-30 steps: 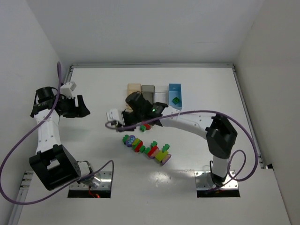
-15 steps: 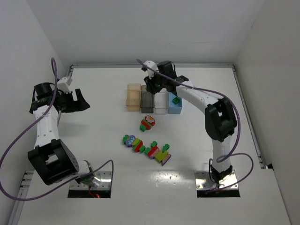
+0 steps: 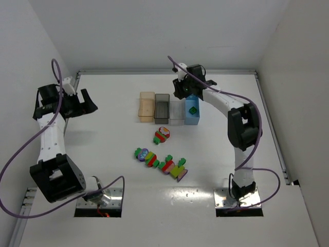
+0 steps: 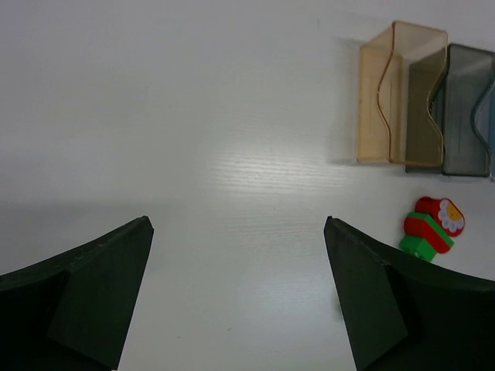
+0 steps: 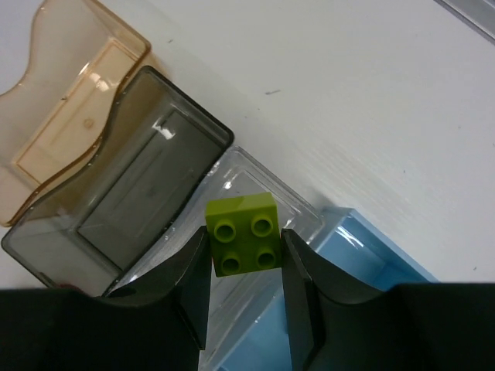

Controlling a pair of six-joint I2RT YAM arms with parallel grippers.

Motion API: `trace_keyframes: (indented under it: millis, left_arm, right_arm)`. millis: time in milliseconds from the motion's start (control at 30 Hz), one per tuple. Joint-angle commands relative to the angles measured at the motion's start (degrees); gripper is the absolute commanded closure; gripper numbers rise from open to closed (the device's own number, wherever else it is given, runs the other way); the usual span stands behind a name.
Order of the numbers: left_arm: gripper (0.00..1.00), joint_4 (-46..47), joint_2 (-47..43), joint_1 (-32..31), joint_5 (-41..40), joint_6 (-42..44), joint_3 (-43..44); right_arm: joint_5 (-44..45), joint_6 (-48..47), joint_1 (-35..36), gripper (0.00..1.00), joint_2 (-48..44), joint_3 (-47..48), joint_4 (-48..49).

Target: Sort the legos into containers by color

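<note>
My right gripper carries the lime-yellow lego down and back over the clear container [image 5: 259, 176] next, and then lets go of the lego.
My right gripper [image 5: 246, 241] is shut on a lime-yellow lego [image 5: 244, 232], held studs-up above the clear container [image 5: 259, 176]. The four containers stand in a row: tan [image 3: 146, 106], dark grey [image 3: 162, 108], clear [image 3: 176, 113] and light blue [image 3: 193, 117], the last with a green lego [image 3: 192, 110] inside. In the top view the right gripper [image 3: 183, 94] hangs over the row's far end. A small red-green cluster [image 3: 162, 134] and a long multicoloured cluster [image 3: 161, 162] lie mid-table. My left gripper [image 3: 88, 103] is far left and open, with nothing between its fingers [image 4: 100, 278].
The left wrist view shows bare white table under the left gripper [image 4: 237, 224], with the tan container [image 4: 394, 93], the grey one [image 4: 464, 108] and the small cluster [image 4: 431, 226] off to its right. White walls enclose the table on three sides.
My right arm moved away from beside the small cluster and swung back over the containers with the lime lego. My left gripper opened wider and rose slightly toward the far left.
</note>
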Motion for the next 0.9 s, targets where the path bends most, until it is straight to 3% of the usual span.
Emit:
trace_keyframes:
  millis: [0,233,533,867]
  left_arm:
    - [0.00,10.2,-6.6,-1.4,-6.4,-3.5,1.4]
    - [0.00,18.1,-16.2,-1.9,-4.2,-0.5,-4.7]
    - [0.00,15.7,-12.5,-6.1,-3.9,-1.3,-3.8]
    - [0.00,14.3,-9.0,-6.1,-6.0,-4.4,-2.7]
  right_arm:
    - [-0.7,3.0,-1.8,0.75,-0.1,1.1,1.6]
    - [-1.8,4.2,-3.6,0.75,-0.1,0.5,1.6]
    - [-2.9,4.2,-4.1,0.75,-0.1,-1.1,1.6]
    - [-5.9,1.6,-3.1,0.75,-0.1,-2.9,1.0]
